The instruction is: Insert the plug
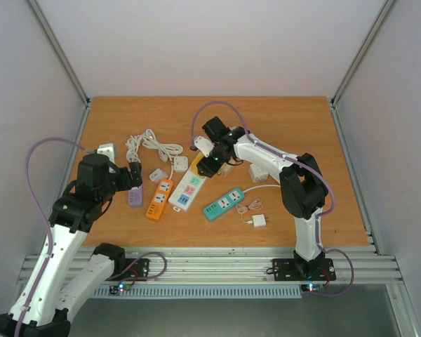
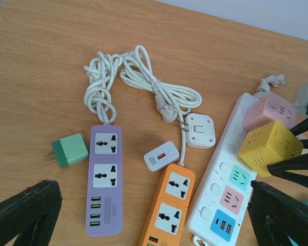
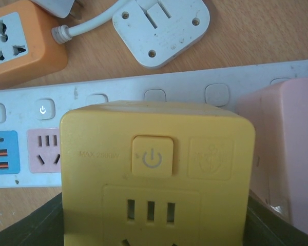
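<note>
The yellow cube (image 2: pixel 270 146) sits crooked. So my right gripper next presses down with a slight turn toward the power strip between the teal socket and pink cube before the release.
My right gripper (image 3: pixel 156 228) is shut on a yellow cube plug adapter (image 3: pixel 156 169), with a dark finger on each side. It holds the cube over the white power strip (image 3: pixel 118 95), right next to a pink cube adapter (image 3: pixel 292 154) that stands on the strip. In the left wrist view the yellow cube (image 2: pixel 270 146) looks slightly tilted above the white strip (image 2: pixel 220 189); I cannot tell whether its pins are seated. In the top view the right gripper (image 1: pixel 209 163) is over the strip's far end (image 1: pixel 186 186). My left gripper (image 2: pixel 151 205) is open and empty, hovering above the strips (image 1: pixel 135 175).
A purple strip (image 2: pixel 105 179) and an orange strip (image 2: pixel 172 205) lie left of the white one. A green charger (image 2: pixel 71 150), a white charger (image 2: pixel 161 155), a white square plug (image 2: pixel 200 129) and coiled white cable (image 2: pixel 138 77) lie nearby. A teal strip (image 1: pixel 224 202) lies to the right.
</note>
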